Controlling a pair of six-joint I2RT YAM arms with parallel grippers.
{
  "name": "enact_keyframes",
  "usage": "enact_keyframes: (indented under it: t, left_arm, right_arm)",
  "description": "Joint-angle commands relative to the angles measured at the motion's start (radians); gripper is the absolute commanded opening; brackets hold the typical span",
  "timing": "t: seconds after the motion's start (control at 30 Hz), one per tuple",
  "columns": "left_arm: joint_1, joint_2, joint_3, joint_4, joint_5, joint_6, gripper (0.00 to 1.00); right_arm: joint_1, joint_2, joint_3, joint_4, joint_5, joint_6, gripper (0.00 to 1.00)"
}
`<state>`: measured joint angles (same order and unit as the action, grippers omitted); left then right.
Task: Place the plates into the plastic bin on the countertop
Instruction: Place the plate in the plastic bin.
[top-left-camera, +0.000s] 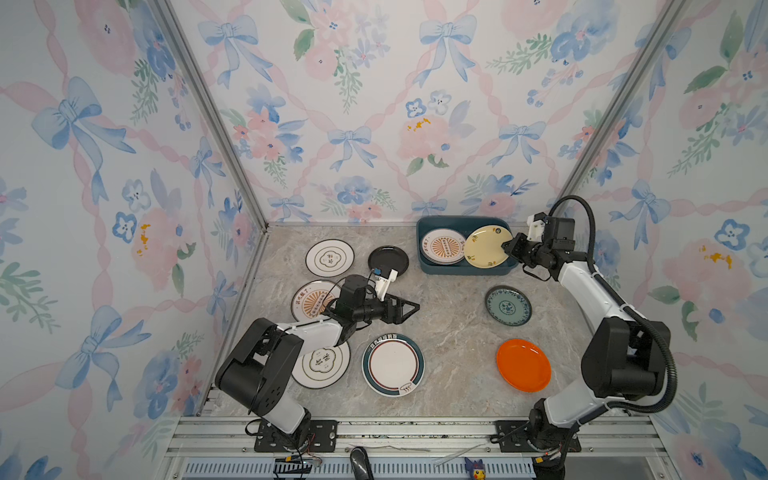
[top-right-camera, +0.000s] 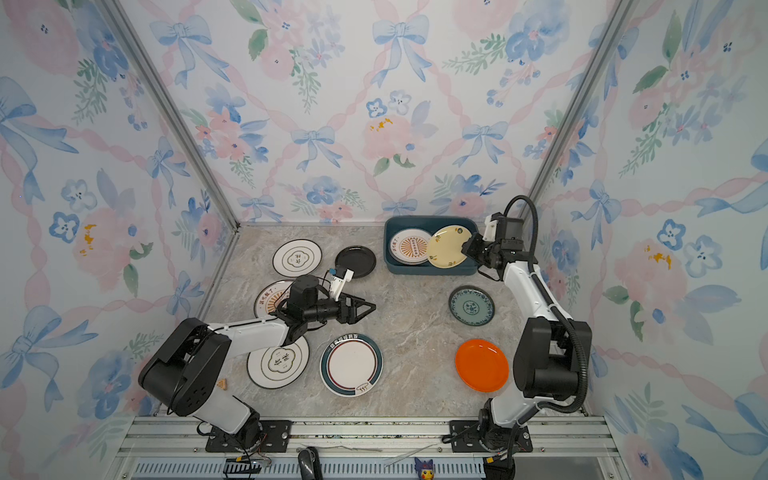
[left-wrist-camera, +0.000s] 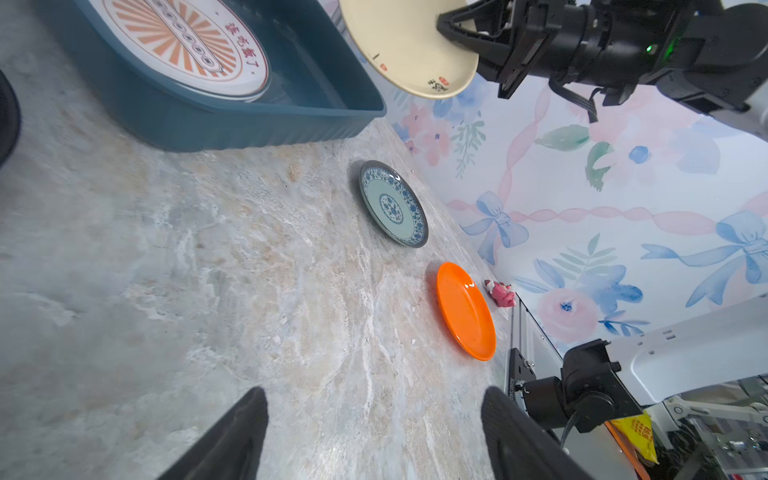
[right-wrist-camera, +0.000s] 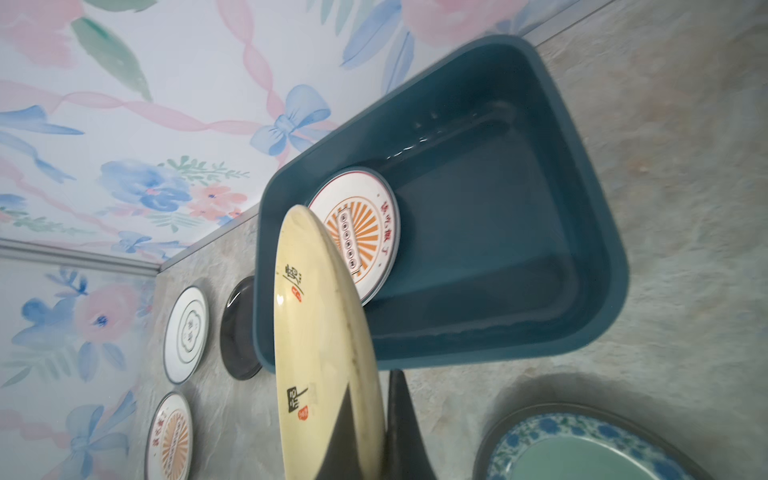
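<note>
I need to lower the pale yellow plate (top-left-camera: 487, 246) in my right gripper onto the bare bottom of the bin next to the sunburst plate, then let go of the pale yellow plate's rim. That space is free.
The dark teal plastic bin (top-left-camera: 469, 270) (right-wrist-camera: 540, 232) stands at the back right of the countertop (top-left-camera: 449, 332) with a sunburst plate (top-left-camera: 442, 247) lying in it. My right gripper (top-left-camera: 509, 247) (right-wrist-camera: 372, 390) is shut on the rim of a pale yellow plate (top-left-camera: 487, 246) (right-wrist-camera: 320, 316), held tilted over the bin's right half. My left gripper (top-left-camera: 411, 307) (left-wrist-camera: 374, 395) hovers open and empty over the middle of the countertop. On the countertop lie a black plate (top-left-camera: 388, 260), two emblem plates (top-left-camera: 329, 257) (top-left-camera: 322, 363), a sunburst plate (top-left-camera: 309, 301), a teal-rimmed plate (top-left-camera: 392, 365), a blue-green plate (top-left-camera: 508, 305) and an orange plate (top-left-camera: 523, 364).
Floral walls close in the back and both sides. The left arm (top-left-camera: 307, 328) reaches over the left-hand plates and hides parts of two of them. A small pink figure (left-wrist-camera: 500, 293) sits by the right wall near the orange plate.
</note>
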<state>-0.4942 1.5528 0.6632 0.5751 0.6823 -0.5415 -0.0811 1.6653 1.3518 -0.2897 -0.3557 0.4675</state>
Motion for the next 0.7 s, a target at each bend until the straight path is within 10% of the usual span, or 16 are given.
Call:
enact_keyframes:
  t: [0.0, 0.67]
  left_arm:
    - [0.02, -0.038, -0.035, -0.037, -0.024, 0.046, 0.83]
    - [0.077, -0.102, -0.088, -0.057, -0.017, 0.07, 0.83]
  right_arm:
    - [-0.017, 0.092, 0.116, -0.102, 0.119, -0.034, 0.0]
    - [-0.032, 0.485, 0.452, -0.202, 0.149, -0.028, 0.0]
